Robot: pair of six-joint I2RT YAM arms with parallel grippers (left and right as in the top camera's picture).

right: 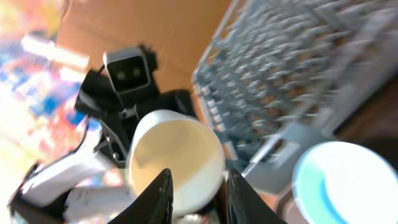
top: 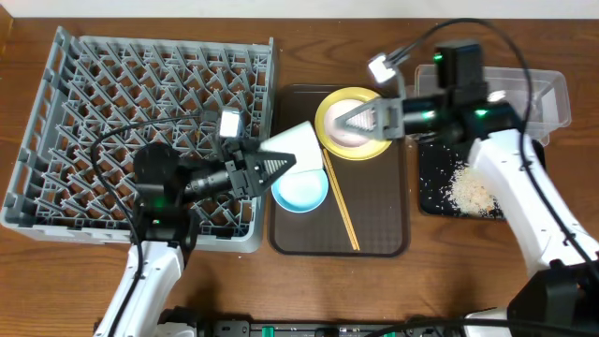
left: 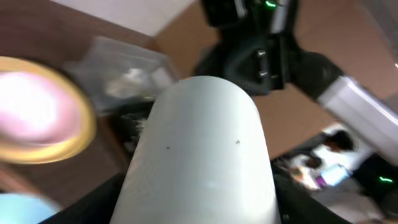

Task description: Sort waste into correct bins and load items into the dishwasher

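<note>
My left gripper tips the cream cup with its opening down next and lowers it between the near pegs of the grey dish rack, since they stand empty.
My left gripper point(top: 288, 161) is shut on the cream cup point(top: 301, 145) and holds it on its side above the left edge of the brown tray. In the left wrist view the cup point(left: 205, 143) fills the middle between the dark fingers. My right gripper point(top: 329, 120) hovers over the yellow plate point(top: 360, 145), pointing at the cup's mouth point(right: 174, 155). Its fingers point(right: 158, 193) stand apart with a narrow gap and grip nothing. The light-blue bowl point(top: 299, 192) and the chopsticks point(top: 342, 206) lie on the brown tray. The grey dish rack point(top: 140, 122) fills the left.
The brown serving tray point(top: 384, 234) sits in the middle. To its right is the black tray point(top: 430, 192) with rice scraps point(top: 468, 194). The clear tub point(top: 547, 94) stands behind it, under the right arm. Cables loop over the rack and the table's back.
</note>
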